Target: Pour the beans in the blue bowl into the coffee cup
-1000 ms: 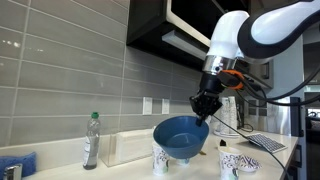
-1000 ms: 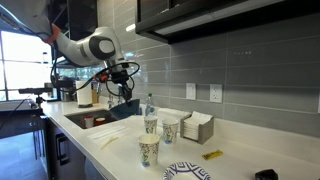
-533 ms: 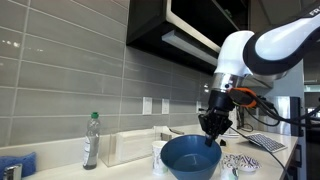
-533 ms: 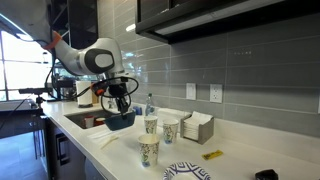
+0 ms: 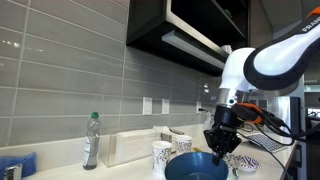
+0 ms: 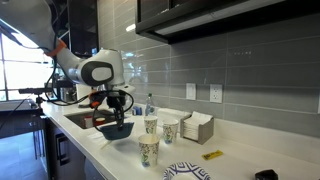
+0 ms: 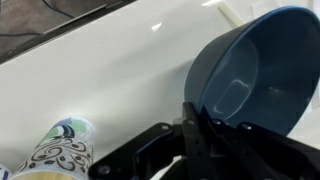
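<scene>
The clear white counter is below my gripper, so I will lower the large dark blue bowl (image 5: 196,167) onto it next and release the bowl's rim.
My gripper (image 5: 217,148) is shut on the rim of the large dark blue bowl (image 5: 196,167), holding it low above the white counter. The bowl also shows in an exterior view (image 6: 115,130) and in the wrist view (image 7: 252,70), where its inside looks bare. A patterned paper coffee cup (image 7: 55,150) stands at the wrist view's lower left, apart from the bowl. Three paper cups stand on the counter: one near the front (image 6: 148,151) and two further back (image 6: 151,124) (image 6: 169,129). In an exterior view a cup (image 5: 161,157) stands just behind the bowl.
A plastic bottle (image 5: 91,140) and a clear box (image 5: 130,146) stand by the tiled wall. A small patterned plate sits past the gripper. The patterned plate (image 6: 187,172), a yellow item (image 6: 211,155) and a napkin holder (image 6: 197,127) lie along the counter. A sink (image 6: 84,119) is behind the arm.
The arm has carried the blue bowl down and toward the counter's front edge, away from the back cups. The bowl is lower now.
</scene>
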You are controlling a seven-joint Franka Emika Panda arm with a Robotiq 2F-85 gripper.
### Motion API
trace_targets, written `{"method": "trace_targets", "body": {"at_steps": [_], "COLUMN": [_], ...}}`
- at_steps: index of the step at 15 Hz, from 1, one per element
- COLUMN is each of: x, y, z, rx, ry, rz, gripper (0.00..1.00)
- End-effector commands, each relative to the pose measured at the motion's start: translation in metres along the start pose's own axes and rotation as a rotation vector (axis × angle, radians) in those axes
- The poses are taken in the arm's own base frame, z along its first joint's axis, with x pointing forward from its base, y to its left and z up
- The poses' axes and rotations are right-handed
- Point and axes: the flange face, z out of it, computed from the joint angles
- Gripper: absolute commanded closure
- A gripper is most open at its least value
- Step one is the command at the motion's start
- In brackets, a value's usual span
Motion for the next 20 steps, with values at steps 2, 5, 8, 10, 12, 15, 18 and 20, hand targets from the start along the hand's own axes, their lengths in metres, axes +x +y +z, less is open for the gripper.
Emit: {"method": "trace_targets", "body": {"at_steps": [2, 5, 8, 10, 12, 15, 18, 20], "x": [0.002, 0.004, 0.005, 0.006, 0.006, 0.007, 0.008, 0.009], "y": [0.011, 0.016, 0.018, 0.019, 0.019, 0.020, 0.022, 0.022], "z": [0.014, 0.020, 0.025, 0.028, 0.030, 0.030, 0.024, 0.012], "rx": [-0.002, -0.011, -0.012, -0.011, -0.013, -0.016, -0.027, -0.041], "ry": [0.003, 0.004, 0.003, 0.003, 0.004, 0.006, 0.020, 0.044], "rz": [0.066, 0.093, 0.103, 0.106, 0.105, 0.106, 0.108, 0.102], "gripper": [0.99, 0.99, 0.99, 0.99, 0.78, 0.48, 0.28, 0.13]}}
